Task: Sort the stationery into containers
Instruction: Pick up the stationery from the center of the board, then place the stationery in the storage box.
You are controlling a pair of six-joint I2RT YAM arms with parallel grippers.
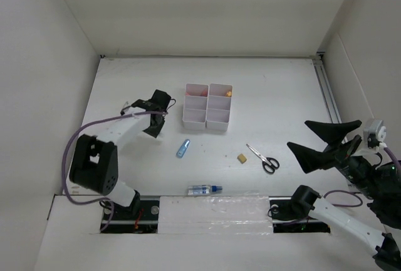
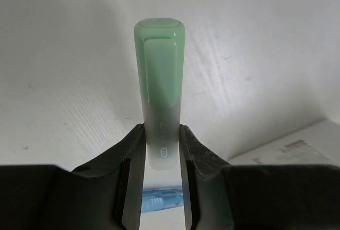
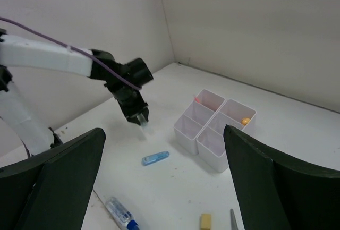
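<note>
I will carry the marker up over the rim of the orange item's compartment (image 1: 219, 90) with my left gripper and let go, since it is outward and to the right of my left gripper in the top view.
My left gripper (image 2: 161, 153) is shut on the light green marker (image 2: 159, 76), which sticks out beyond the fingertips. In the right wrist view that gripper (image 3: 136, 115) points down at the table, left of the white containers (image 3: 212, 146). An orange item (image 3: 245, 121) lies in a far compartment. The small blue tube (image 1: 183, 148), tan eraser (image 1: 241, 158), black-handled scissors (image 1: 264, 159) and blue-capped bottle (image 1: 205, 189) lie loose on the table. My right gripper (image 1: 297, 134) hangs open above the table's right side, holding nothing.
White walls close in the table on the left, back and right. A taped strip (image 1: 213, 205) runs along the near edge between the arm bases. The left arm's purple cable (image 1: 94, 127) loops beside its base.
</note>
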